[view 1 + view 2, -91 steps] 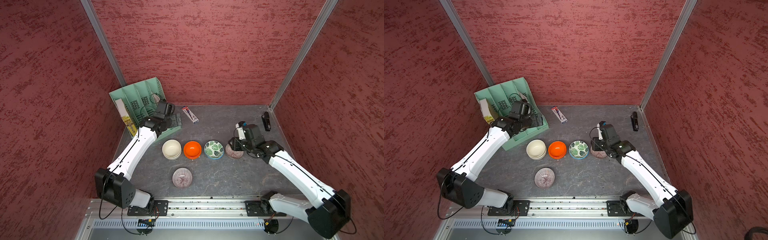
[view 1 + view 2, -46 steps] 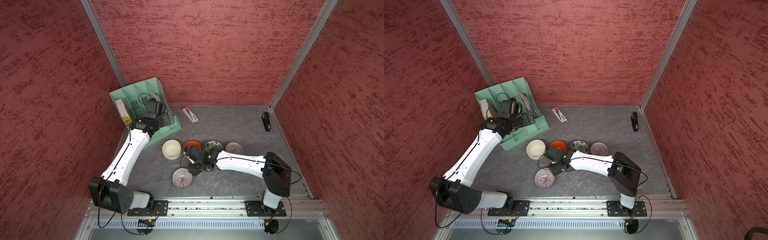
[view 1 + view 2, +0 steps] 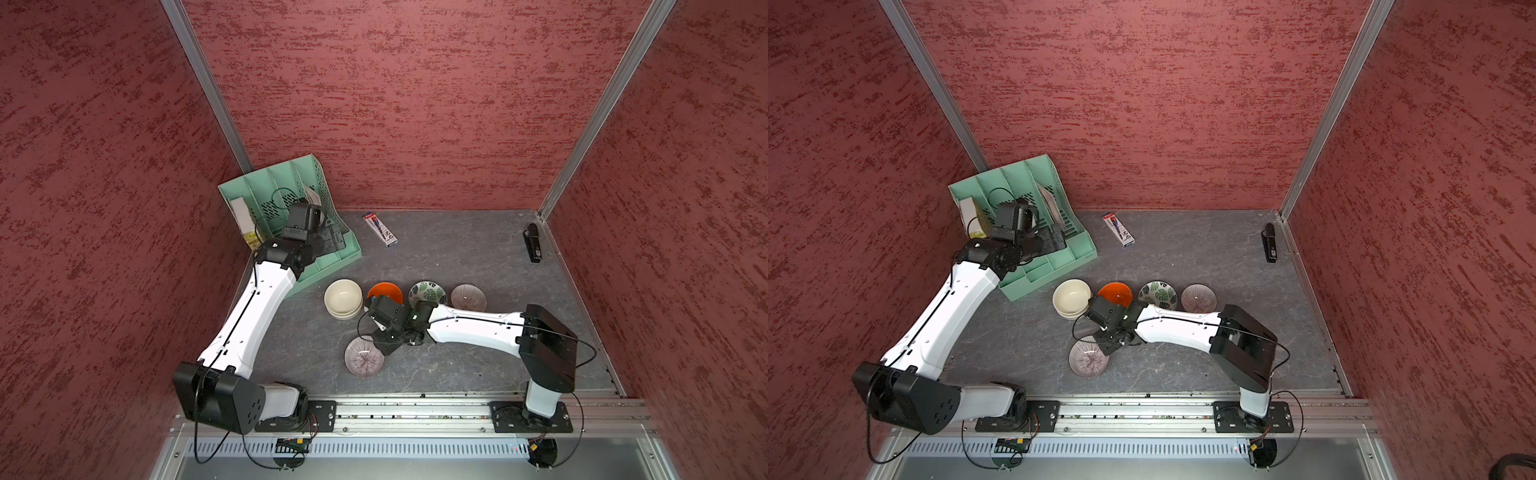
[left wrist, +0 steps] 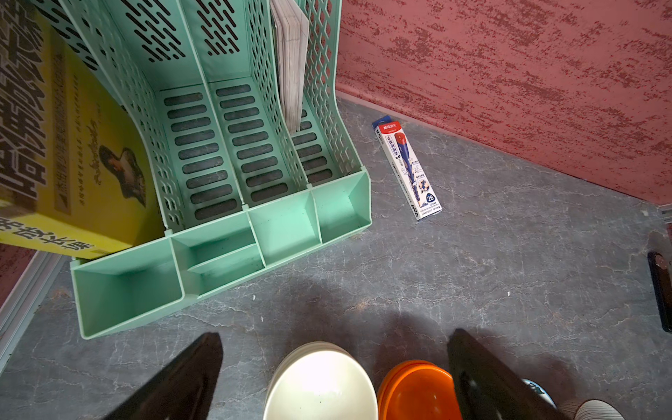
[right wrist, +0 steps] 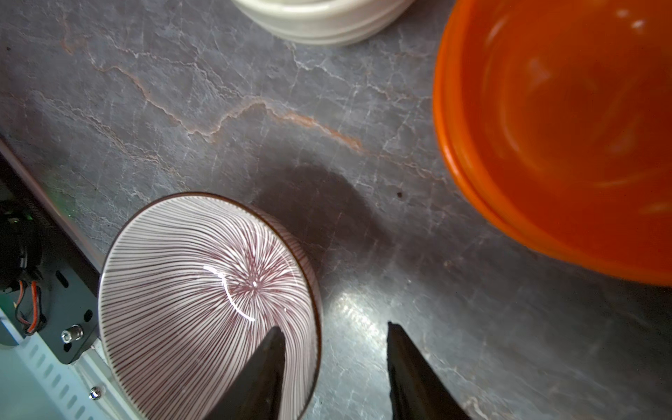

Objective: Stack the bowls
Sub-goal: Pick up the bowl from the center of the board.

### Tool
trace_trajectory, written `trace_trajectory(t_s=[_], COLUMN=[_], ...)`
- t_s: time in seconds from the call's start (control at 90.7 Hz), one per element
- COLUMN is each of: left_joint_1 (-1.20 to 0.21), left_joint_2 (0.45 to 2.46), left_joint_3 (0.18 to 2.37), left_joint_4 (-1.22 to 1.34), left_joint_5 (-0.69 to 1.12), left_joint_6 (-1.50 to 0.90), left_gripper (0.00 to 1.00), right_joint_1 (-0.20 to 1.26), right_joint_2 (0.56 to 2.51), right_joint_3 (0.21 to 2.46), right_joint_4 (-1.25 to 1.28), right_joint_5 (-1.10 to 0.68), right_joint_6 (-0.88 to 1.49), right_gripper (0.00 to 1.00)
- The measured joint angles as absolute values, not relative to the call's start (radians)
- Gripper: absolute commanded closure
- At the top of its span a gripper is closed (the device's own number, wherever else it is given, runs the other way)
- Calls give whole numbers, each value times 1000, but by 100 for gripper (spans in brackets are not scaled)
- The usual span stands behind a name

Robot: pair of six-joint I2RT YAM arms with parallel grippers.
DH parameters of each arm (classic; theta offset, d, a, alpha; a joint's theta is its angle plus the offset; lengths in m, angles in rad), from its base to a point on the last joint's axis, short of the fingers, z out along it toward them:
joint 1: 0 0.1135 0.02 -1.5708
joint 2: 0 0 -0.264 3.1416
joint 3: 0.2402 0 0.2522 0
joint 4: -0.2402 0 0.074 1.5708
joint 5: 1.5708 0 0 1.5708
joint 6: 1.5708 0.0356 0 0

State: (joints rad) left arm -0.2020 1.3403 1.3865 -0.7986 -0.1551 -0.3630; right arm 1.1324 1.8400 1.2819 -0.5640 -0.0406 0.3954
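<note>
I need to lower my right gripper and close it on the near purple-lined bowl's rim (image 3: 383, 360) (image 5: 318, 343), since that rim is just below, between the open fingers.
Four bowls or bowl piles stand in a row in both top views: a cream pile (image 3: 343, 298), an orange pile (image 3: 386, 292), a green-leaf bowl (image 3: 427, 292) and a purple-lined bowl (image 3: 468, 297). A second purple-lined bowl (image 3: 363, 356) sits alone nearer the front. My right gripper (image 3: 384, 345) hangs at that bowl's right rim. In the right wrist view it (image 5: 336, 327) is open, one finger over the lined bowl (image 5: 189, 283), the other outside the rim. My left gripper (image 4: 336, 334) is open, held high above the cream (image 4: 322, 385) and orange (image 4: 418, 392) piles.
A green file organizer (image 3: 291, 216) with a yellow book (image 4: 72, 145) fills the back left corner. A pencil box (image 3: 379, 229) lies beside it. A black stapler (image 3: 533, 248) lies by the right wall. The metal rail (image 3: 415, 409) runs along the front edge.
My right arm has swung from the lined bowl at the row's right end across to the lone lined bowl in front. My left arm has shifted slightly left.
</note>
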Motion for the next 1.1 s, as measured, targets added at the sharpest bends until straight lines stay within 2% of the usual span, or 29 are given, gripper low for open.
trace_trajectory(t_s=[0.121, 0.298, 0.441, 0.65, 0.849, 0.981, 1.102], left_joint_1=[-202, -202, -202, -202, -204, -217, -232], left_joint_2=[1340, 1340, 1341, 1341, 1345, 1358, 1376], left_joint_3=[1386, 1386, 1386, 1386, 1387, 1389, 1390], left_joint_4=[-799, -799, -799, -799, -799, -798, -798], left_joint_5=[-155, -153, -150, -147, -146, -146, -146], left_joint_6=[-363, -363, -363, -363, -363, -363, -363], left_gripper=[0, 0, 0, 0, 0, 0, 0], right_joint_1=[1138, 1138, 1138, 1136, 1081, 909, 654], right_joint_2=[1877, 1895, 1892, 1829, 1605, 1400, 1242], right_joint_3=[1282, 1303, 1316, 1315, 1277, 1207, 1113], right_joint_4=[-561, -561, -557, -587, -631, -655, -665], right_joint_5=[-45, -48, -49, -46, -53, -67, -88], right_joint_6=[403, 408, 411, 399, 366, 338, 320], right_gripper=[58, 81, 94, 98, 98, 98, 98])
